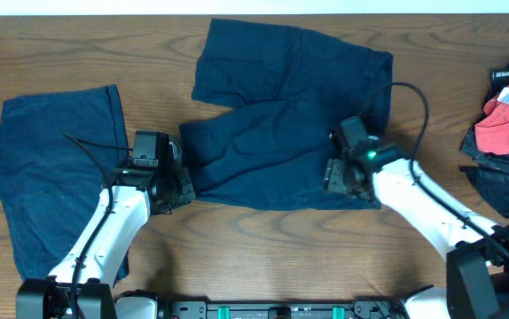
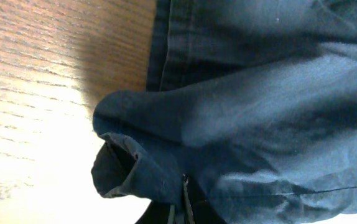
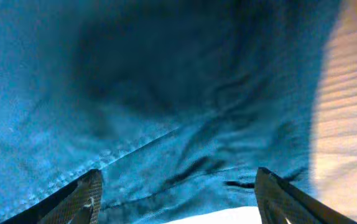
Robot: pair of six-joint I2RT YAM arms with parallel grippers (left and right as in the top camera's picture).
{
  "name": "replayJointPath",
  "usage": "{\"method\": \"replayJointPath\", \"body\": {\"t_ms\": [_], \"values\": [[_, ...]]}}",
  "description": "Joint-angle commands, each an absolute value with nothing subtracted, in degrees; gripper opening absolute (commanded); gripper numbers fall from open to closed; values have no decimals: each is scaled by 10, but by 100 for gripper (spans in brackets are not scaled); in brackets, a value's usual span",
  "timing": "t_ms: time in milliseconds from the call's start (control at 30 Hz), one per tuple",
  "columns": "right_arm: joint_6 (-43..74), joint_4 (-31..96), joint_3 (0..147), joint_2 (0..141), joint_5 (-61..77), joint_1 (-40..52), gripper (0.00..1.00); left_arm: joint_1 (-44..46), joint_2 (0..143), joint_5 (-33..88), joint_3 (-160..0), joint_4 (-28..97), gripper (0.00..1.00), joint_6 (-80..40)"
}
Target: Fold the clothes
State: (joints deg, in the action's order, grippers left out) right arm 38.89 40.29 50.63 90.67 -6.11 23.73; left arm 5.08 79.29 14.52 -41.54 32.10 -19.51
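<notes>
The middle garment's near corner is still outside my right gripper's spread fingers, so next I need to move that gripper to the right in the overhead view and down onto the corner.
A dark navy garment lies spread in the middle of the table, partly doubled over itself. A second navy garment lies flat at the left. My left gripper is shut on the middle garment's left hem; in the left wrist view the pinched cloth bunches between the closed fingers. My right gripper is over the garment's right front edge. In the right wrist view its fingers are spread wide apart with wrinkled cloth between them, not gripped.
A pile of red and black clothes sits at the right edge. The wooden table shows bare along the front, between the arms. The table's far edge runs along the top.
</notes>
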Motion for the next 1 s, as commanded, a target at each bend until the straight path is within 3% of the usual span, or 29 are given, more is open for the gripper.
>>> {"method": "replayJointPath", "body": {"t_ms": [0, 300, 633, 667, 767, 867, 967], "values": [[429, 388, 458, 903, -63, 229, 77, 51, 794, 132, -416, 323, 6, -198], [393, 392, 433, 902, -46, 127, 78, 51, 794, 131, -416, 324, 6, -198], [387, 349, 433, 902, -28, 124, 77, 51, 794, 128, -416, 325, 6, -198], [387, 341, 432, 903, -27, 124, 74, 51, 794, 128, -416, 325, 6, -198], [392, 310, 426, 907, -26, 124, 27, 51, 794, 128, -416, 325, 6, -196], [394, 287, 422, 917, -16, 124, 1, 51, 794, 128, -416, 327, 6, -192], [394, 281, 422, 923, -17, 128, 1, 51, 794, 128, -416, 329, 6, -192]]}}
